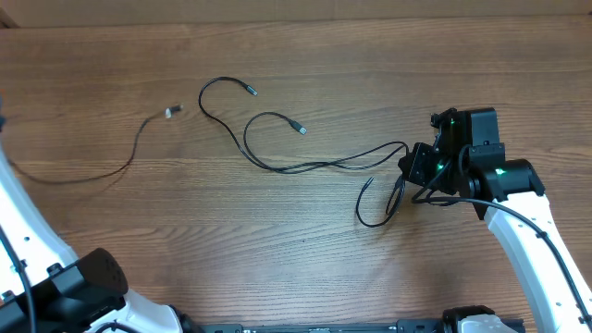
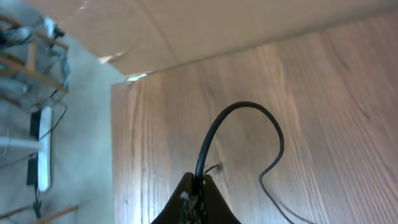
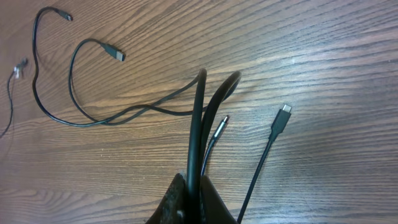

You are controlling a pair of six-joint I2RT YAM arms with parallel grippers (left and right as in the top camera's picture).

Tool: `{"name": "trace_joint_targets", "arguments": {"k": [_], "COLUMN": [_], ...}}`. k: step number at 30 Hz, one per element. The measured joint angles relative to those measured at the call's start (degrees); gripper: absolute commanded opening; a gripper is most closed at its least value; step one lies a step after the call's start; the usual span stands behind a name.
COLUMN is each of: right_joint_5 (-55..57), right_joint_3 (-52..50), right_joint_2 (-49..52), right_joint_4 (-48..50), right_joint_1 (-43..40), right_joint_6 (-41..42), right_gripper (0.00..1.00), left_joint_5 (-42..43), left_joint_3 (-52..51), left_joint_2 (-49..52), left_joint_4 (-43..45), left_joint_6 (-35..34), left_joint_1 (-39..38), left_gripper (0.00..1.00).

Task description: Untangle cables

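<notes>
The separate cable is clear of the crossed black cables. I will lower my left gripper toward the bare wood near the table's edge and let that cable go.
Several thin black cables lie loosely crossed on the wooden table, with plug ends at the upper middle, the middle and lower right. My right gripper sits at their right end. In the right wrist view it is shut on a black cable that loops up from the jaws, with a plug lying beside it. A separate thin cable with a silver plug runs to the left edge. My left gripper is shut on that cable, which arches above the table.
The table's left edge is close to my left gripper, with floor, a power strip and a wooden frame beyond it. The left arm's base is at the lower left, and the right arm reaches in from the lower right.
</notes>
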Motion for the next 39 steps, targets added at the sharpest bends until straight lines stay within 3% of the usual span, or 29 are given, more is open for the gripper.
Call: {"name": "trace_joint_targets", "arguments": {"k": [9, 18, 26, 27, 28, 29, 31, 34, 39], "right_joint_5": [0.0, 0.0, 0.0, 0.0, 0.0, 0.0, 0.0, 0.0, 0.0], "right_joint_3": [0.0, 0.0, 0.0, 0.0, 0.0, 0.0, 0.0, 0.0, 0.0], "right_joint_2": [0.0, 0.0, 0.0, 0.0, 0.0, 0.0, 0.0, 0.0, 0.0], "right_joint_4": [0.1, 0.3, 0.2, 0.0, -0.1, -0.1, -0.1, -0.1, -0.1], "right_joint_1": [0.0, 0.0, 0.0, 0.0, 0.0, 0.0, 0.0, 0.0, 0.0], "right_joint_6": [0.0, 0.0, 0.0, 0.0, 0.0, 0.0, 0.0, 0.0, 0.0], "right_gripper": [0.04, 0.04, 0.04, 0.04, 0.04, 0.04, 0.04, 0.04, 0.04], "left_joint_5": [0.7, 15.6, 20.9, 21.3, 21.6, 21.9, 22.6, 24.4, 25.7], "left_joint_3": [0.0, 0.0, 0.0, 0.0, 0.0, 0.0, 0.0, 0.0, 0.0], "left_joint_2": [0.0, 0.9, 9.8, 11.3, 12.4, 13.6, 15.5, 17.1, 17.4], "left_joint_4": [1.9, 10.1, 14.1, 14.8, 15.3, 15.9, 16.4, 16.9, 17.0], "left_joint_6": [-1.9, -2.3, 0.9, 1.9, 3.0, 4.2, 6.9, 10.3, 13.1], "left_joint_1": [3.0, 2.9, -0.6, -1.2, -1.7, -2.2, -3.1, -4.4, -6.3], "left_gripper": [0.04, 0.04, 0.04, 0.07, 0.18, 0.41, 0.58, 0.64, 0.64]}}
